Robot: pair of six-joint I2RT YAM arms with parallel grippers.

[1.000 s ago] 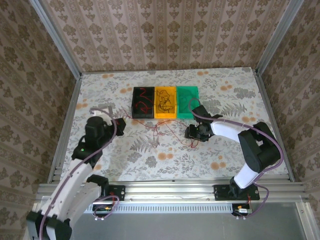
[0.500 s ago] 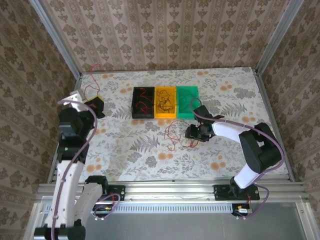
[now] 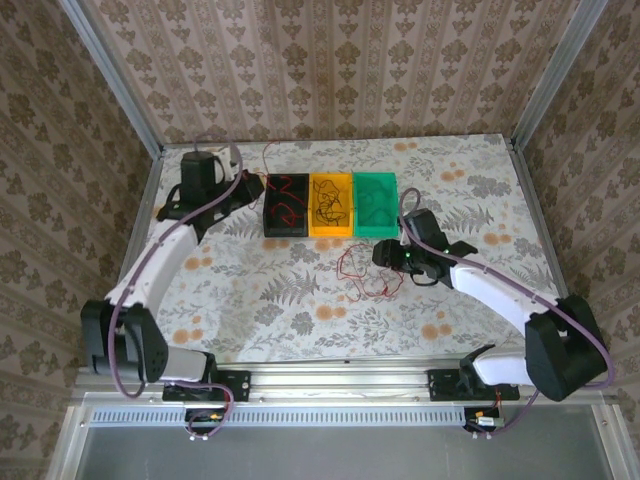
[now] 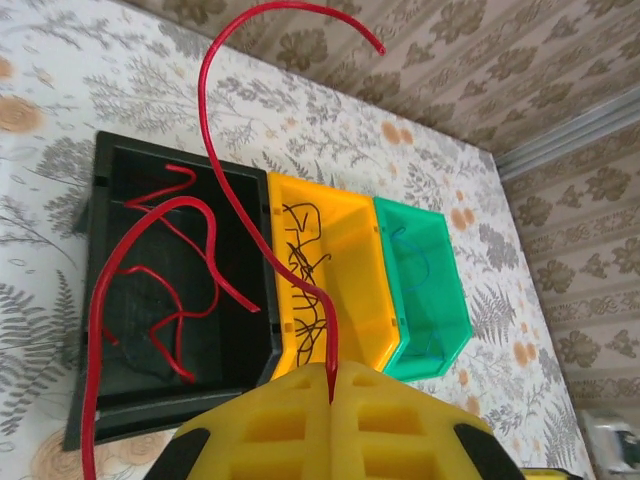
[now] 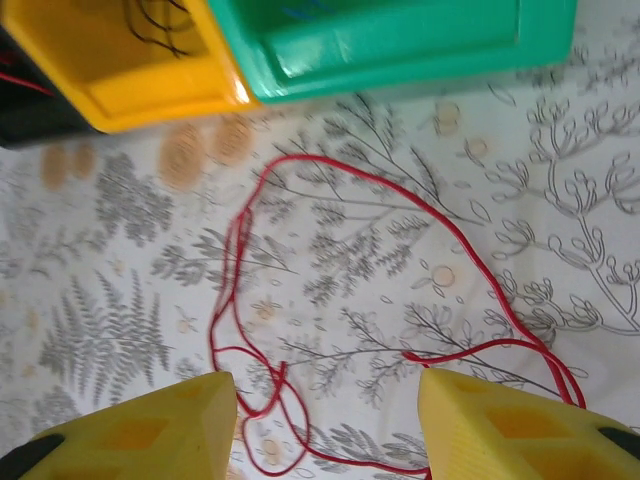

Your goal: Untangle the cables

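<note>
My left gripper swings over the open middle of the black bin next and lowers to release the red cable, since that bin lies beside and below it.
My left gripper [image 4: 331,385] is shut on a red cable [image 4: 215,130] that arcs up and away from its yellow fingers. It hangs by the left edge of the black bin [image 4: 85,330], which holds other red cables [image 4: 165,300]. In the top view this gripper [image 3: 252,186] is at the black bin's [image 3: 286,228] left side. A loose red cable [image 5: 400,215] lies in loops on the table. My right gripper [image 5: 325,420] is open just above it, one finger [image 5: 150,430] on each side. In the top view that red cable [image 3: 358,272] lies left of the right gripper [image 3: 385,258].
The yellow bin [image 3: 312,205] holds black cables [image 4: 305,275] and the green bin [image 3: 390,208] holds a thin bluish one [image 4: 420,265]. The three bins stand side by side at the table's far middle. Metal rails [image 3: 135,240] edge the table.
The left arm has swung from the near left up to the far side by the black bin, carrying the red cable. The right arm shifted slightly right; the loose cable stays on the table.
</note>
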